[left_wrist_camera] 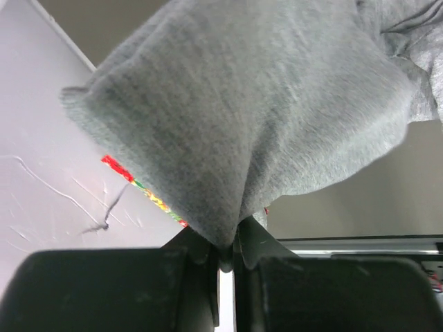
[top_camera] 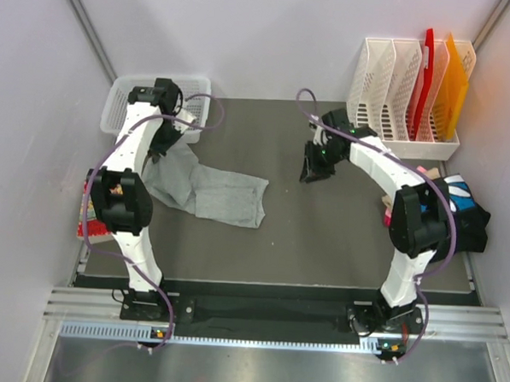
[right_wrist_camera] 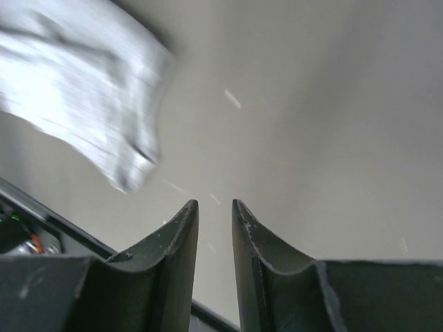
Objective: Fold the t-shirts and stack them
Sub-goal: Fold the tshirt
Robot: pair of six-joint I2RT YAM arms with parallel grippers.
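Note:
The left gripper sweeps the shirt's held corner down over the shirt's flat end [top_camera: 230, 196] to release next, as that end lies below it, to its right in the top view.
The light grey t-shirt [top_camera: 225, 196] lies folded into a strip on the left half of the dark table [top_camera: 321, 237], with one corner lifted. My left gripper [top_camera: 161, 143] is shut on that lifted corner and holds it up near the white basket. In the left wrist view the cloth [left_wrist_camera: 242, 117] hangs pinched between my left gripper's [left_wrist_camera: 225, 250] jaws. My right gripper [top_camera: 312, 171] hovers over the bare table right of centre, well apart from the shirt. In its wrist view my right gripper [right_wrist_camera: 214, 205] is empty, its jaws a small gap apart. Other shirts [top_camera: 463, 210], black, blue-and-white and pink, are piled at the right edge.
A white basket [top_camera: 123, 98] stands at the back left. A white file rack [top_camera: 397, 96] with red and orange folders stands at the back right. A colourful flat item [top_camera: 87, 227] lies at the left table edge. A blurred pale shape [right_wrist_camera: 76, 69] fills the right wrist view's upper left.

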